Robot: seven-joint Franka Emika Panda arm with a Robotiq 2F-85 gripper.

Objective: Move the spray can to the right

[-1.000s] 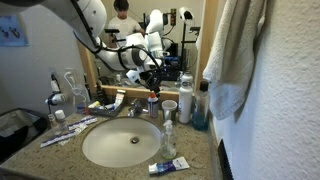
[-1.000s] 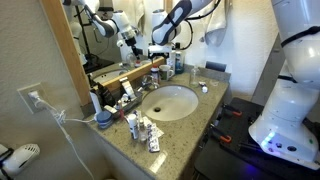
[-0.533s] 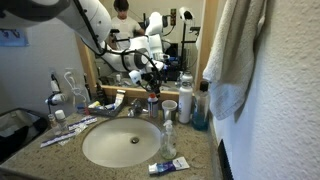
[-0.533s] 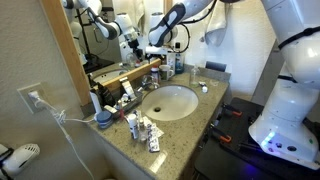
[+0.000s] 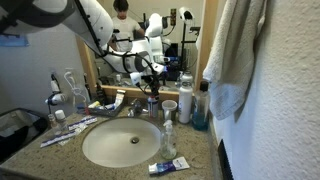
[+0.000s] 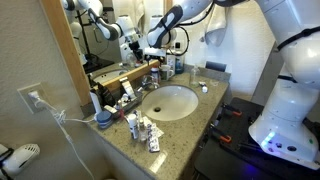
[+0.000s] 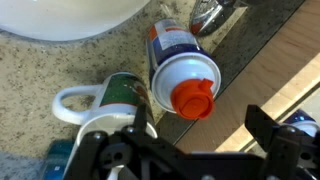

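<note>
The gripper's open fingers shift toward the faucet next until they are on either side of the orange-red cap [image 7: 193, 97], because the cap sits on their faucet side.
In the wrist view the spray can [image 7: 180, 62] stands on the granite counter by the mirror ledge. It has a whitish body, a blue-marked label and an orange-red cap [image 7: 193, 97]. My gripper [image 7: 200, 140] is open just above it, one dark finger [image 7: 140, 128] on each side of the cap and neither touching it. In both exterior views the gripper [image 5: 150, 72] [image 6: 155, 58] hangs over the can [image 5: 153, 103] [image 6: 157, 75] behind the sink.
A white mug [image 7: 95, 105] stands close beside the can. The white mug [image 5: 169, 110], a taller white bottle [image 5: 185, 103], a blue bottle [image 5: 200, 116] and a clear nozzle bottle [image 5: 168, 140] crowd the counter. Sink [image 5: 90, 150], faucet [image 5: 135, 108] and a hanging towel [image 5: 235, 50] are nearby.
The arm has shifted slightly above the can. The can has not moved and the gripper stays open.
</note>
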